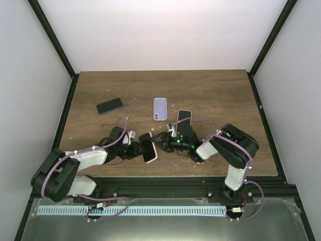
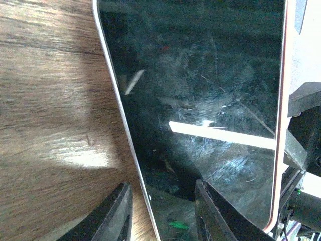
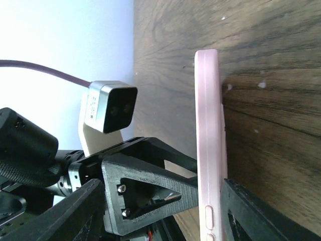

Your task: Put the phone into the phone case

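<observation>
My right gripper is to move slightly down and back along the pink case's side (image 3: pixel 210 193) next. Then it should push in around it.
A phone with a dark screen in a pink case (image 1: pixel 149 147) is propped on its edge on the wooden table (image 1: pixel 215 95) between the two grippers. My left gripper (image 1: pixel 139 145) is part open around its edge. In the left wrist view (image 2: pixel 160 187) one finger lies on the screen (image 2: pixel 210 100) and the other sits behind the rim. My right gripper (image 1: pixel 163 140) is open wide. In the right wrist view (image 3: pixel 163 186) the pink case (image 3: pixel 208 140) stands edge-on, close beside its right finger (image 3: pixel 261 216). The left gripper's finger (image 3: pixel 150 181) presses the screen side.
A lilac phone case (image 1: pixel 160 108) lies flat behind the grippers at the table's middle. A second phone with a pale pink rim (image 1: pixel 184 118) lies just right of it. A black phone (image 1: pixel 109 105) lies at the far left. Black frame posts bound the table.
</observation>
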### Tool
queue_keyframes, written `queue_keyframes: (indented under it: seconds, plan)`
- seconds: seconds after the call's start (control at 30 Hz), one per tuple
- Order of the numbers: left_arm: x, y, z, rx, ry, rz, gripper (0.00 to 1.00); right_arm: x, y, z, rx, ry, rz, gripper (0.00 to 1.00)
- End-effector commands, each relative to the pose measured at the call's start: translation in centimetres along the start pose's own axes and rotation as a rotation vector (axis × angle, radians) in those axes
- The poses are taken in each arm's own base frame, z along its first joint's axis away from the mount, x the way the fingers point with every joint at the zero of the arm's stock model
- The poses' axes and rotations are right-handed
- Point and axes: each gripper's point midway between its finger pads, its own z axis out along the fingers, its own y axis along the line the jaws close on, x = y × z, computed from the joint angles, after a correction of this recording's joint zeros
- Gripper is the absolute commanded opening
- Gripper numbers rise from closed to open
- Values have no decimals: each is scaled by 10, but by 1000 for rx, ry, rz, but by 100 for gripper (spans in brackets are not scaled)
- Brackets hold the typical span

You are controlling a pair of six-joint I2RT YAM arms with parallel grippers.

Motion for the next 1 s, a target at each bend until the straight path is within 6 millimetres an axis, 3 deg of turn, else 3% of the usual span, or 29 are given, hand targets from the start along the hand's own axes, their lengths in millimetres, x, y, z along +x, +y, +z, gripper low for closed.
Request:
queue_keyframes:
  seconds: [0.0,0.13,0.27,0.6,0.77,0.97]
  plan:
    - [15,17,-2,-65,31,-11,36,29,30,8,-115,142,-42,64]
    - [13,15,-2,-68,29,-1,31,31,10,16,-23,162,-25,63]
    - [12,15,-1,-63,30,1,28,35,5,17,-17,181,-24,57]
    - [13,11,-4,-57,35,2,27,30,-7,13,82,143,-47,21]
    - [7,-13,-17,22,1,12,37,30,2,9,69,144,-82,7]
    - [-8,-55,-50,113,-83,78,62,30,49,-3,-55,145,-195,3]
